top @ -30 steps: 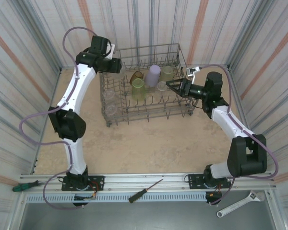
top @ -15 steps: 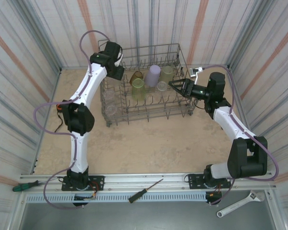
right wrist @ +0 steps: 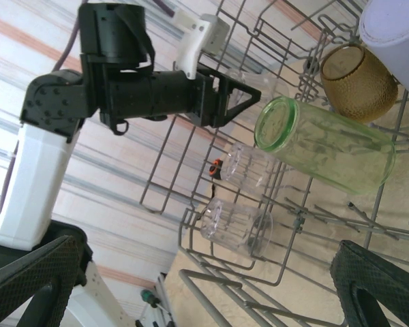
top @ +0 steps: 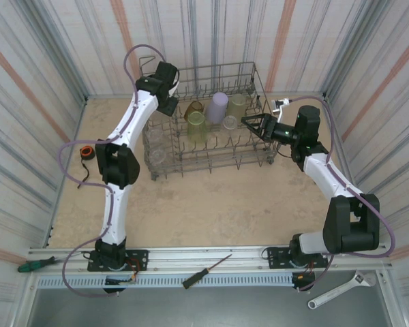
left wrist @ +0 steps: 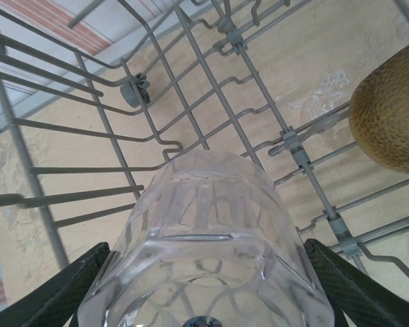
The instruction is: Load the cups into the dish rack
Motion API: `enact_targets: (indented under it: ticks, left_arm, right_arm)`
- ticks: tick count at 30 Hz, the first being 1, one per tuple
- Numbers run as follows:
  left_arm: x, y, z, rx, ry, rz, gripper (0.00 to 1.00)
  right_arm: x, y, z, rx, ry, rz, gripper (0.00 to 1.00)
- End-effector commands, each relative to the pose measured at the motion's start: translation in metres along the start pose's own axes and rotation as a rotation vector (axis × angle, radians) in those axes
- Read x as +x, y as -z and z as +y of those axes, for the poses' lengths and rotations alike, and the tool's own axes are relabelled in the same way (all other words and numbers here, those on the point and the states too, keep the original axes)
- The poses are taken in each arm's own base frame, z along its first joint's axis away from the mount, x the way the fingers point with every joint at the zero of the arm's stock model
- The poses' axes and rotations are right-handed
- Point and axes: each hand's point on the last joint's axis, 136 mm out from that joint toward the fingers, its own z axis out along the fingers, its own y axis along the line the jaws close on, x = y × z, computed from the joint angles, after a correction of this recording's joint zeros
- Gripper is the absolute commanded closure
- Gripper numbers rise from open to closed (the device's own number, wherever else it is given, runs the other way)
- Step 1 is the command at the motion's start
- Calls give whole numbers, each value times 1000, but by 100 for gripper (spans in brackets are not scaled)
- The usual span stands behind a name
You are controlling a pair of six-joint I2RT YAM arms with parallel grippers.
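The left gripper lowers the clear cup next onto the dish rack's wire bottom beside the amber cup (top: 193, 107), before it releases the clear cup.
My left gripper (left wrist: 204, 300) is shut on a clear cup (left wrist: 204, 238), held over the wire floor of the dish rack (left wrist: 191, 75). From above, this gripper (top: 166, 102) hangs at the back left corner of the dish rack (top: 259, 82). Inside the rack are an amber cup (top: 193, 107), a lilac cup (top: 218, 105), a yellow-green cup (top: 196, 127) and clear cups (top: 158, 156). My right gripper (top: 249, 124) is open and empty at the rack's right side. In its wrist view the gripper (right wrist: 208, 253) faces the upside-down green cup (right wrist: 327, 144) and two clear cups (right wrist: 235, 228).
An orange-and-black ring (top: 86, 151) lies on the table left of the rack. Striped walls close in the table on three sides. A screwdriver (top: 206, 272), a green-handled tool (top: 37, 263) and a wrench (top: 341, 289) lie on the near rail.
The left arm has moved down, lowering the clear cup at the rack's back left corner; its elbow moved right and uncovered the orange ring. The right gripper has barely shifted.
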Motion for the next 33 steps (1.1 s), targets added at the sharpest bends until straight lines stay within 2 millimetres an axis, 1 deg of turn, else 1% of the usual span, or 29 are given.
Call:
enact_targets:
  ticks: [1,6,11,13,18,21,26,31,33]
  left_arm:
    - [4,-1,4,-17,-32,25,83]
    - [16,-15,-2,4,-30,75,83]
    - [27,-24,1,-3,-13,120,83]
    - [29,-24,4,-21,-20,130,82]
    - [28,-17,11,-70,-40,129,82]
    - [27,-15,9,-76,-55,127,83]
    - [29,-18,7,-144,-120,149,81]
    - [32,-21,-2,-91,-90,155,77]
    - [34,-25,-4,-60,-63,160,73]
  right_arm:
    - [-3,5,8,-12,29,-23,1]
    - [-2,7,8,-6,29,-28,1]
    - [-2,8,11,-4,33,-35,1]
    - [-2,9,12,-6,35,-35,1]
    - [0,8,8,2,26,-37,1]
    - [-1,8,8,-1,24,-37,1]
    - [-2,7,7,-2,23,-39,1]
    - [-3,6,8,-5,22,-39,1]
    - [-3,6,9,-8,21,-38,1]
